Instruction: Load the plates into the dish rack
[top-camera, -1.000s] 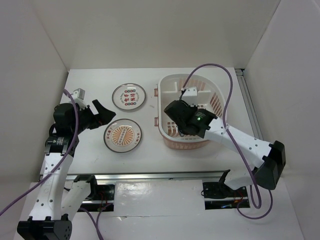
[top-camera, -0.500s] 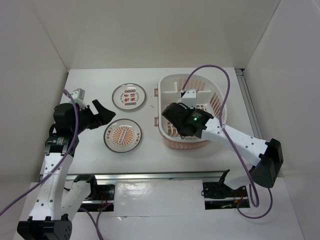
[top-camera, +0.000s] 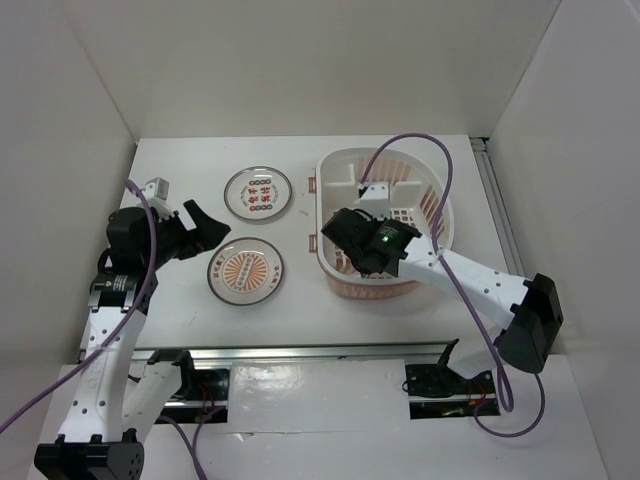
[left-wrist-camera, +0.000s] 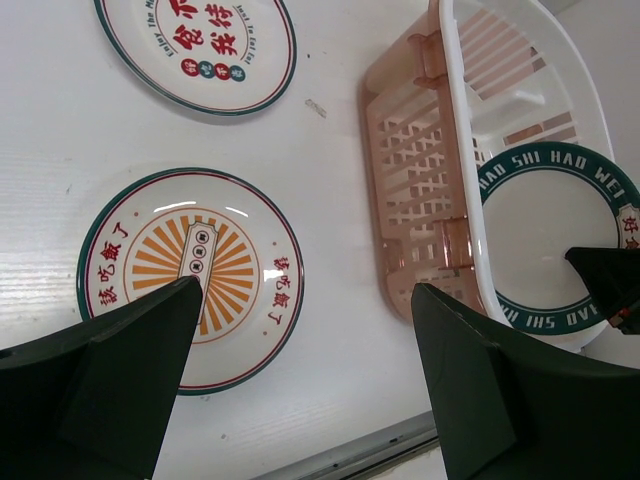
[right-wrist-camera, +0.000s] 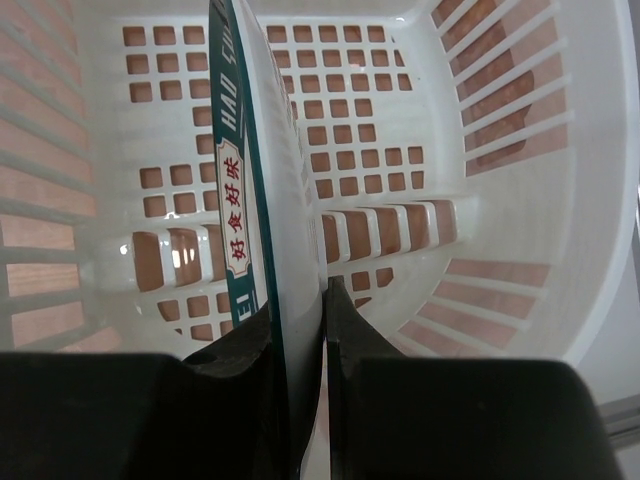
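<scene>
I need to lower the plate with my right gripper next and let go of the plate's rim, since the plate is already on edge in line with the slots and the slots' ribbed row in the rack's bottom is below.
The plate with red-green characters (top-camera: 258, 192) (left-wrist-camera: 195, 45) lies flat on the table at the back. The orange sunburst plate (top-camera: 245, 272) (left-wrist-camera: 190, 275) lies in front of it. My left gripper (top-camera: 205, 232) (left-wrist-camera: 305, 290) hovers open beside the sunburst plate, holding nothing. The pale pink dish rack (top-camera: 430, 190) (left-wrist-camera: 420, 200) (right-wrist-camera: 480, 120) stands to the right. Inside it, my right gripper (top-camera: 347, 228) (right-wrist-camera: 298, 300) is shut on the rim of the teal-rimmed plate (right-wrist-camera: 262, 200) (left-wrist-camera: 550, 240), which stands on edge above the perforated base.
The table's front edge with a metal rail (top-camera: 320, 350) runs just below the sunburst plate. The rack's slotted walls (right-wrist-camera: 500, 90) surround the held plate on all sides. White enclosure walls (top-camera: 60, 120) border the table.
My right arm has shifted slightly left inside the dish rack, carrying the teal-rimmed plate with it. The left arm and the two plates on the table have not moved.
</scene>
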